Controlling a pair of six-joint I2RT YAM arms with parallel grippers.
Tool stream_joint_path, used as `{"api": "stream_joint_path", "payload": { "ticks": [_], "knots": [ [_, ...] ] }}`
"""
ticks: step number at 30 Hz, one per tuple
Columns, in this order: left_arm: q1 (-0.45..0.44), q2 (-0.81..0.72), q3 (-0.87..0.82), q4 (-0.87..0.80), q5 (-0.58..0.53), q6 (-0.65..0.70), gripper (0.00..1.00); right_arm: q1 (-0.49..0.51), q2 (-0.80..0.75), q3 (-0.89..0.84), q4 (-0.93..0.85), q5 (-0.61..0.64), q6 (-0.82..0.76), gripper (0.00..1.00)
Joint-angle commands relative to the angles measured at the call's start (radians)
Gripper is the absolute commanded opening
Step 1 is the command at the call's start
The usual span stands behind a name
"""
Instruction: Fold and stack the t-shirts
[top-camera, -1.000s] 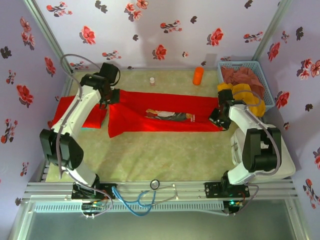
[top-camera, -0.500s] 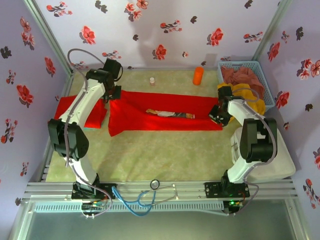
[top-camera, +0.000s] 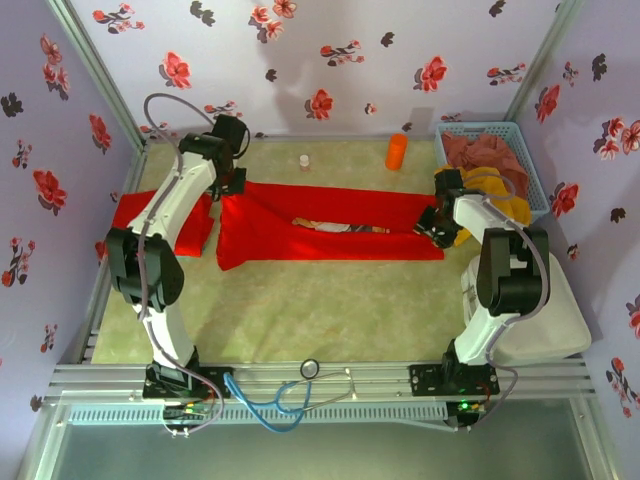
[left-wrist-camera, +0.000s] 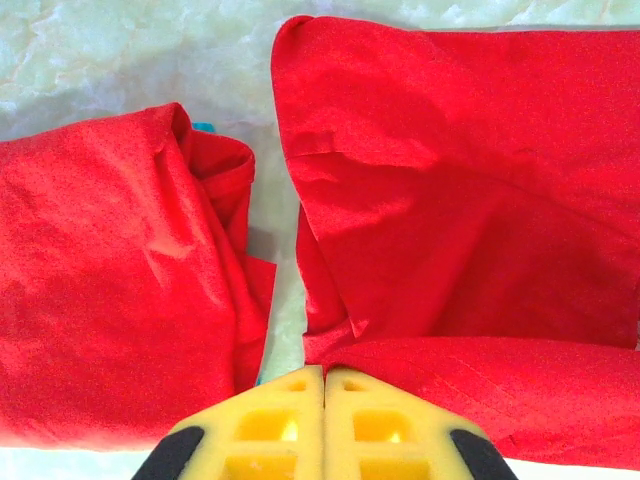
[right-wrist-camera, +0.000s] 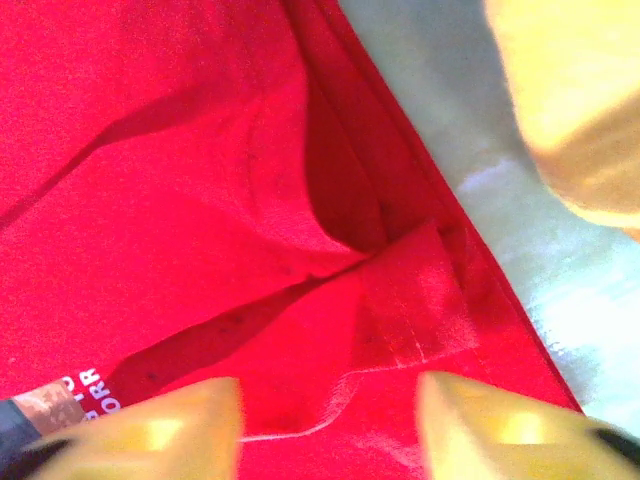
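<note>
The left gripper draws the pinched red cloth edge outward toward the folded red t-shirt's far corner (top-camera: 249, 188) (left-wrist-camera: 312, 55) next and releases it, since the edge still stops short of that corner.
One red t-shirt (top-camera: 330, 248) lies as a long folded strip across the table, its chest picture (top-camera: 335, 226) showing as a thin sliver. A second t-shirt (top-camera: 125, 212) lies folded at the left. My left gripper (top-camera: 232, 188) is at the strip's far left corner, shut on a red cloth edge of the t-shirt (left-wrist-camera: 460, 200); its yellow fingertips (left-wrist-camera: 325, 368) meet with the cloth coming out at their tips, and the folded t-shirt (left-wrist-camera: 110, 280) lies beside it. My right gripper (top-camera: 437, 228) stands open over the strip's right end, its fingers apart above the t-shirt's hem (right-wrist-camera: 330, 420).
A blue basket (top-camera: 520, 135) at the back right holds brownish cloth (top-camera: 485, 152), with yellow cloth (top-camera: 497, 195) spilling beside the right gripper. An orange cylinder (top-camera: 397, 152) and a small bottle (top-camera: 305, 161) stand near the back wall. A blue stethoscope (top-camera: 270, 395) lies at the front rail.
My left gripper moved toward the back wall with the cloth edge, folding the shirt over its picture. My right gripper opened and let go of the cloth.
</note>
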Motion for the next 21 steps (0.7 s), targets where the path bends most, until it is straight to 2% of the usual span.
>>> {"api": "stream_joint_path", "payload": {
  "ticks": [1, 10, 21],
  "knots": [
    [0.010, 0.016, 0.035, 0.005, -0.027, 0.019, 0.00, -0.007, -0.042, -0.017, 0.051, -0.028, -0.006, 0.66],
    [0.010, 0.062, 0.077, 0.007, -0.029, 0.030, 0.00, -0.006, -0.082, -0.047, 0.076, -0.105, -0.016, 0.72],
    [0.011, 0.224, 0.268, -0.060, -0.048, 0.100, 0.00, -0.006, -0.092, -0.063, 0.083, -0.133, -0.022, 0.73]
  ]
}}
